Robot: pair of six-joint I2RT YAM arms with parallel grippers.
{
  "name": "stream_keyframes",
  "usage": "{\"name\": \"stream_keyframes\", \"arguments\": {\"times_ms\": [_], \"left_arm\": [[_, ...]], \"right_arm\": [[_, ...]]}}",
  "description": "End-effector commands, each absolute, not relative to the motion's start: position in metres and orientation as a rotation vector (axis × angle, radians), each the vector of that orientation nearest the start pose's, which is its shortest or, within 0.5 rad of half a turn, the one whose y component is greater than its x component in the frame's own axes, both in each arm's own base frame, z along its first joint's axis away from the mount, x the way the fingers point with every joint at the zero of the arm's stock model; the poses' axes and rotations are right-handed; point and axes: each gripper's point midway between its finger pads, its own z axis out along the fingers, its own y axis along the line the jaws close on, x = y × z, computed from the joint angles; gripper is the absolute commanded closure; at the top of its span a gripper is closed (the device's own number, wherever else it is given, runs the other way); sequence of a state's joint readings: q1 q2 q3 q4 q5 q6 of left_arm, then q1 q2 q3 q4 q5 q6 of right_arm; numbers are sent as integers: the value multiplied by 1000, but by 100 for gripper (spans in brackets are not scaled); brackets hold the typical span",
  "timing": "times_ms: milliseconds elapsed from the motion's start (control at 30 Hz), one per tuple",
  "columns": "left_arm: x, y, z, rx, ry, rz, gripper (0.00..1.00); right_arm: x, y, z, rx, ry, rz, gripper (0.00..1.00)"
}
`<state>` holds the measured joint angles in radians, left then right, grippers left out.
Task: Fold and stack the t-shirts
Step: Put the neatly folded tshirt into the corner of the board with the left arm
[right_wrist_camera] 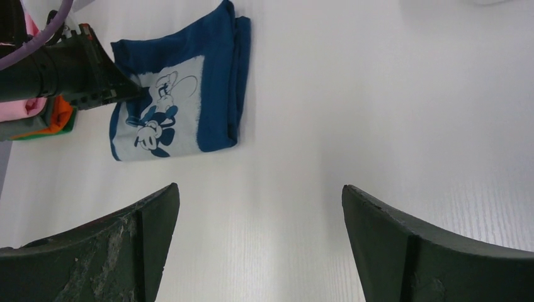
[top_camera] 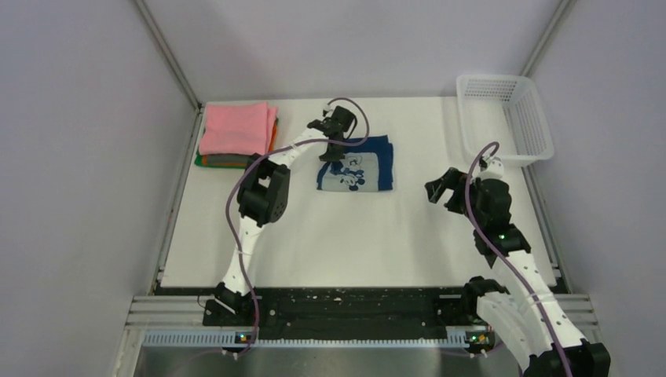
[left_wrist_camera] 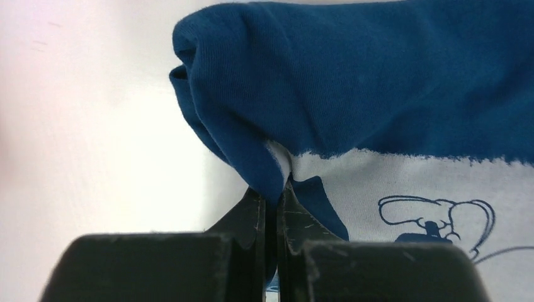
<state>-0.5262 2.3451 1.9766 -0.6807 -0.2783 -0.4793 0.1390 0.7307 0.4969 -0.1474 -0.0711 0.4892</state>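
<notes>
The navy shirt is folded. It needs to be lifted by my left gripper next, moved to the left in the top view and lowered to be released on the pink shirt [top_camera: 234, 127].
The navy blue t-shirt [top_camera: 360, 163] lies folded into a small rectangle at the table's middle back, its white cartoon print facing up. It also shows in the right wrist view [right_wrist_camera: 182, 94]. My left gripper [top_camera: 331, 155] is shut on the shirt's left edge; in the left wrist view the fingers [left_wrist_camera: 252, 217] pinch a bunched blue fold [left_wrist_camera: 264, 170]. A folded stack with a pink shirt [top_camera: 234, 127] on top of orange and green ones sits at the back left. My right gripper [top_camera: 437, 188] is open and empty, above bare table to the right of the navy shirt.
A white lattice basket [top_camera: 506, 118] stands at the back right corner. Grey walls and metal rails bound the table on the left, back and right. A purple cable loops over each arm.
</notes>
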Motion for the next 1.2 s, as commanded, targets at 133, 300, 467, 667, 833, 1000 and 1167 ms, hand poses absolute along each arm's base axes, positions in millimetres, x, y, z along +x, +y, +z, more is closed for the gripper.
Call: {"name": "stream_keyframes", "arguments": {"times_ms": [133, 300, 467, 667, 833, 1000, 1167], "left_arm": [[512, -159, 149, 141, 2251, 552, 100], [517, -125, 201, 237, 2102, 795, 100], [520, -90, 243, 289, 1997, 985, 100], [518, -63, 282, 279, 1957, 1008, 100], [516, -50, 314, 255, 1911, 1036, 100], [511, -42, 347, 190, 1893, 986, 100], [505, -42, 374, 150, 1865, 891, 100]], "right_arm": [[286, 63, 166, 318, 1937, 434, 1], [285, 60, 164, 334, 1945, 413, 1], [285, 54, 161, 359, 1951, 382, 1], [286, 53, 158, 370, 1962, 372, 1], [287, 54, 156, 363, 1978, 375, 1], [288, 53, 152, 372, 1987, 362, 1], [288, 52, 151, 374, 1992, 357, 1]]}}
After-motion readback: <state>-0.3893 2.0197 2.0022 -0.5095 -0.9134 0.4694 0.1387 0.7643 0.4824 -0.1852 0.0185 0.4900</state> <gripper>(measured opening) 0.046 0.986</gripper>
